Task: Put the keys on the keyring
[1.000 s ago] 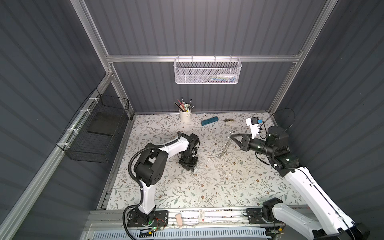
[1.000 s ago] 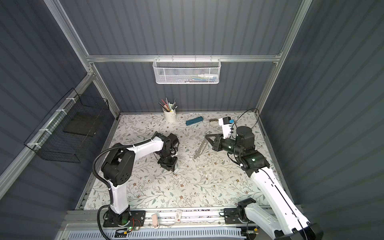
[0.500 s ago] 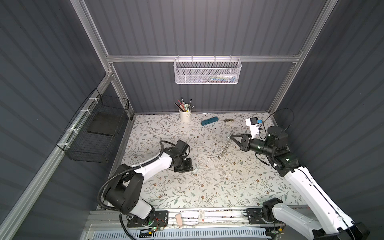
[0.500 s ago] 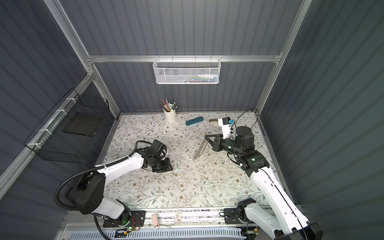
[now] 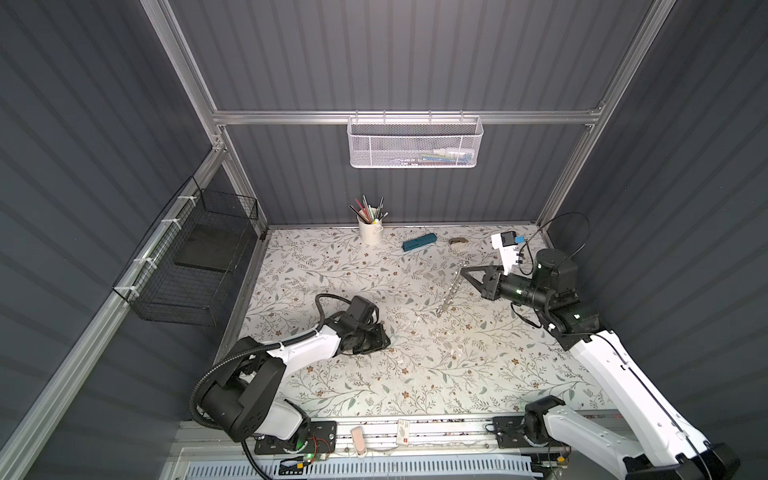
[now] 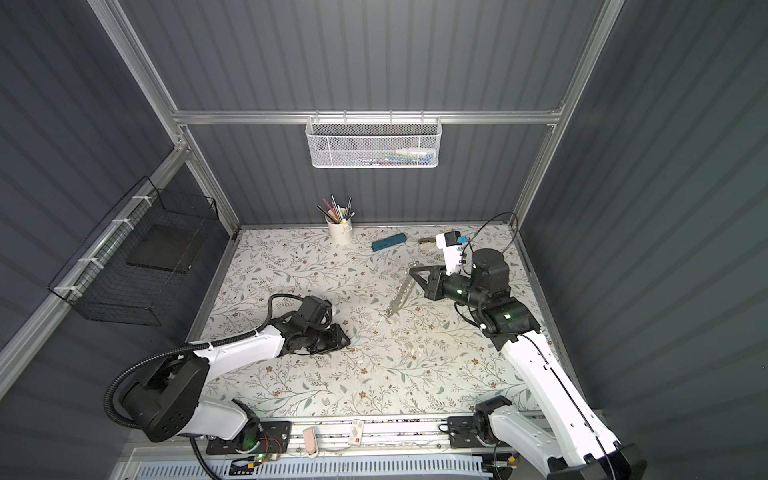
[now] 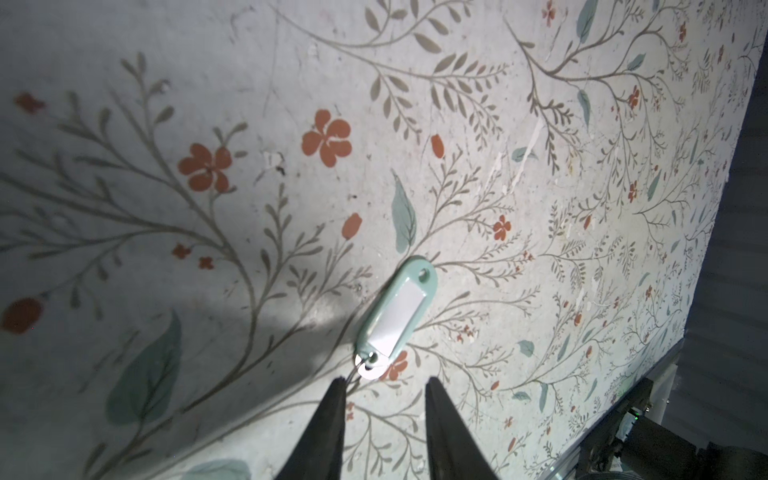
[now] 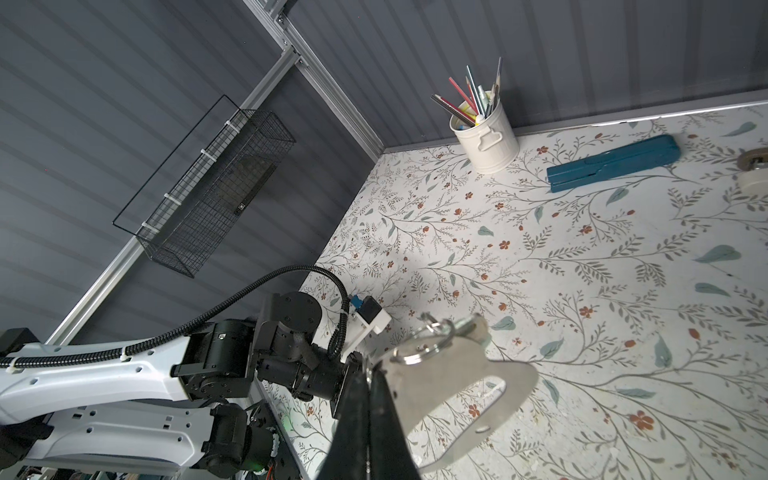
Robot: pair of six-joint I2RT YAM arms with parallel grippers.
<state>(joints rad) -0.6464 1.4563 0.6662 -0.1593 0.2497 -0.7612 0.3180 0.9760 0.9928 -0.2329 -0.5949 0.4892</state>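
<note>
My left gripper is open, and the small silver ring [image 7: 368, 369] is still just beyond its fingers. It should next go down toward the table until its fingers are on both sides of that ring.
One of the keys, a pale mint-green tag [image 7: 397, 309] with a small silver ring [image 7: 368, 369] at its near end, lies flat on the floral table. My left gripper [image 7: 385, 381] is open, and that ring sits just beyond its tips with nothing between the fingers. In both top views the left gripper [image 5: 386, 338] [image 6: 347, 338] is low over the table and hides the key. My right gripper [image 8: 370, 368] is shut on an edge of the keyring [image 8: 457, 374], a grey plate with an oval cutout and silver split rings [image 8: 419, 349]. It holds the keyring [image 5: 451, 289] [image 6: 401, 291] tilted above the table.
A white cup of pencils [image 5: 370, 232], a dark-teal stapler [image 5: 419, 242] and a tape roll [image 5: 458, 242] stand along the back edge. A black wire basket [image 5: 195, 257] hangs on the left wall. A white mesh basket [image 5: 414, 141] hangs on the back wall.
The left arm has folded back on itself, with its elbow swung out to the left, and its gripper has shifted slightly toward the front. The right arm and the keyring have not moved.
</note>
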